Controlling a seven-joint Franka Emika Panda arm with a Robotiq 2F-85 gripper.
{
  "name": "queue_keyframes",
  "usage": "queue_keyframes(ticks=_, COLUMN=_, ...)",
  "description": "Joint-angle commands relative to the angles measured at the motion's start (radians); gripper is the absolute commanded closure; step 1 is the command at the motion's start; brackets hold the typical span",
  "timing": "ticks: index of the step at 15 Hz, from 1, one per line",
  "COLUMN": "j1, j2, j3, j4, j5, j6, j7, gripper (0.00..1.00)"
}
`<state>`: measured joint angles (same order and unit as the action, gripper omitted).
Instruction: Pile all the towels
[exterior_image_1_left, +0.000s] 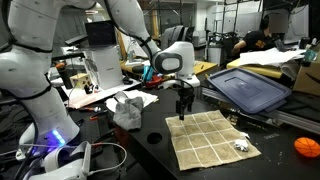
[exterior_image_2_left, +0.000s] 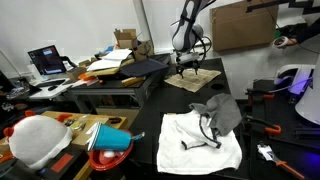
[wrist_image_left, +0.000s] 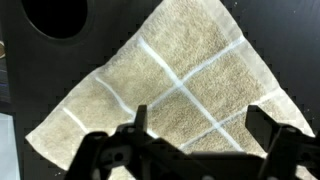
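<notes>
My open fingers already hang over the flat tan towel, so my gripper should move down onto the cloth (exterior_image_1_left: 187, 124) (wrist_image_left: 195, 115) between them and pinch it.
A tan towel with a white grid (exterior_image_1_left: 210, 140) lies flat on the black table; it also shows in an exterior view (exterior_image_2_left: 194, 79) and fills the wrist view (wrist_image_left: 170, 90). My gripper (exterior_image_1_left: 183, 106) (exterior_image_2_left: 186, 68) hangs just above the towel's far edge. Its fingers (wrist_image_left: 200, 125) are open and empty, spread over the cloth. A white towel (exterior_image_2_left: 195, 145) lies flat nearer the other end of the table. A crumpled grey towel (exterior_image_2_left: 222, 113) sits on it. This heap shows in an exterior view (exterior_image_1_left: 127, 110).
An orange ball (exterior_image_1_left: 306, 147) lies at the table's edge. A small white object (exterior_image_1_left: 240, 146) rests on the tan towel's corner. A dark tray (exterior_image_1_left: 245, 90) stands behind. A blue cup (exterior_image_2_left: 112, 139) and cables (exterior_image_2_left: 268, 125) lie nearby.
</notes>
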<state>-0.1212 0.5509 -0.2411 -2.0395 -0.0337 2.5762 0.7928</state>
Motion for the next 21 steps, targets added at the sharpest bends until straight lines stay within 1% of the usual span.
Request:
queue_keyframes(ticks=1, j1=0.022, j2=0.108, j3=-0.034, j4=0.122, j5=0.032, j6=-0.037, j7=0.021, gripper=0.00)
queue_keyframes(ticks=6, j1=0.045, j2=0.217, j3=-0.070, j4=0.202, j5=0.028, j6=-0.032, j7=0.025, gripper=0.00)
queue_keyframes(ticks=7, j1=0.052, j2=0.234, j3=-0.079, j4=0.211, j5=0.023, j6=-0.036, j7=0.023, gripper=0.25)
queue_keyframes(ticks=8, j1=0.056, j2=0.248, j3=-0.085, j4=0.222, j5=0.024, j6=-0.037, j7=0.023, gripper=0.26)
queue_keyframes(ticks=9, j1=0.063, j2=0.255, j3=-0.089, j4=0.227, j5=0.023, j6=-0.038, j7=0.022, gripper=0.32)
queue_keyframes(ticks=10, j1=0.067, j2=0.258, j3=-0.092, j4=0.229, j5=0.027, j6=-0.036, j7=0.024, gripper=0.42)
queue_keyframes(ticks=12, j1=0.072, j2=0.240, j3=-0.091, j4=0.217, j5=0.035, j6=-0.041, j7=0.019, gripper=0.57)
queue_keyframes(ticks=14, j1=0.076, j2=0.213, j3=-0.082, j4=0.191, j5=0.041, j6=-0.037, j7=0.012, gripper=0.71)
queue_keyframes(ticks=16, j1=0.088, j2=0.163, j3=-0.065, j4=0.140, j5=0.045, j6=-0.026, j7=-0.006, gripper=0.86)
queue_keyframes(ticks=17, j1=0.105, j2=0.123, j3=-0.056, j4=0.092, j5=0.039, j6=-0.008, j7=-0.017, gripper=0.95)
queue_keyframes(ticks=18, j1=0.120, j2=0.084, j3=-0.046, j4=0.048, j5=0.036, j6=0.000, j7=-0.026, gripper=0.99)
queue_keyframes(ticks=21, j1=0.151, j2=-0.043, j3=0.010, j4=-0.078, j5=0.041, j6=0.001, j7=-0.058, gripper=1.00)
